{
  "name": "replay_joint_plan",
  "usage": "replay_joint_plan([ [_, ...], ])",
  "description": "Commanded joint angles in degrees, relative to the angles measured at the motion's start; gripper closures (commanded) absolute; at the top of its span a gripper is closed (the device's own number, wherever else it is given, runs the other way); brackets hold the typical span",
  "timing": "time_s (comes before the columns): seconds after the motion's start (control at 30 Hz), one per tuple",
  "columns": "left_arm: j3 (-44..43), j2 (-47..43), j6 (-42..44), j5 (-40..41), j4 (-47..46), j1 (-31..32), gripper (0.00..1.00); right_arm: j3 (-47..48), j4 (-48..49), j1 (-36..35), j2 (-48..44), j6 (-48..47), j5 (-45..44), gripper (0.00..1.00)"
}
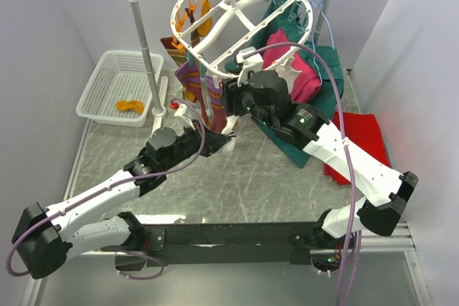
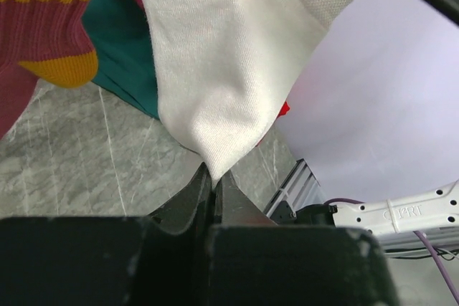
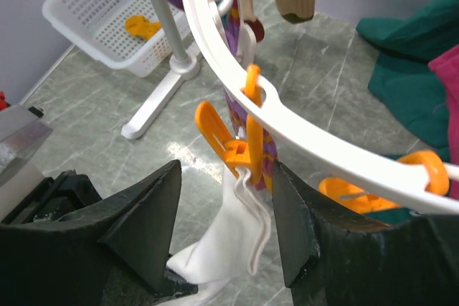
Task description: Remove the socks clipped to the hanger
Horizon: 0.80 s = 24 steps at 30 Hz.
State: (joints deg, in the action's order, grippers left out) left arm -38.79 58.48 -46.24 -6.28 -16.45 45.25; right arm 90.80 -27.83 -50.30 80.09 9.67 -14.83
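The white sock goes outward and to the left in the top view next. My left gripper releases it over the bottom of the white basket, which stands open.
The white oval hanger point(image 1: 247, 16) hangs from the rack, with orange clips on its rim point(image 3: 287, 98). Striped socks point(image 1: 193, 80) dangle from its near-left side. A white sock point(image 3: 229, 241) hangs by its cuff from an orange clip point(image 3: 240, 145). My right gripper point(image 3: 226, 170) is open, one finger on each side of that clip. My left gripper point(image 2: 213, 177) is shut on the white sock's point(image 2: 229, 55) lower tip, well above the table. A maroon striped sock point(image 2: 43, 5) hangs beside it. In the top view the left gripper point(image 1: 215, 141) sits below the right gripper point(image 1: 233, 98).
A white basket point(image 1: 90, 87) at the left holds a small orange piece point(image 1: 130, 107). The white pole rack point(image 1: 143, 48) stands beside it. A magenta garment point(image 1: 297, 69), dark green clothes point(image 1: 326, 105) and a red cloth point(image 1: 366, 141) lie to the right.
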Motion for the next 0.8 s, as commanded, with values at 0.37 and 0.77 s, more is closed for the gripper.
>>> replay_joint_plan([
  [0.37,0.82,-1.79,-0.70,-1.10,-1.92,0.10,0.99,1.30,9.99,-0.50,2.70,-4.66,-3.01,0.48],
  [0.77,4.42,-3.02,-1.22,0.66,0.19,0.10,0.99,-0.36,10.96,-0.50,2.43,-5.89,-3.63,0.98],
])
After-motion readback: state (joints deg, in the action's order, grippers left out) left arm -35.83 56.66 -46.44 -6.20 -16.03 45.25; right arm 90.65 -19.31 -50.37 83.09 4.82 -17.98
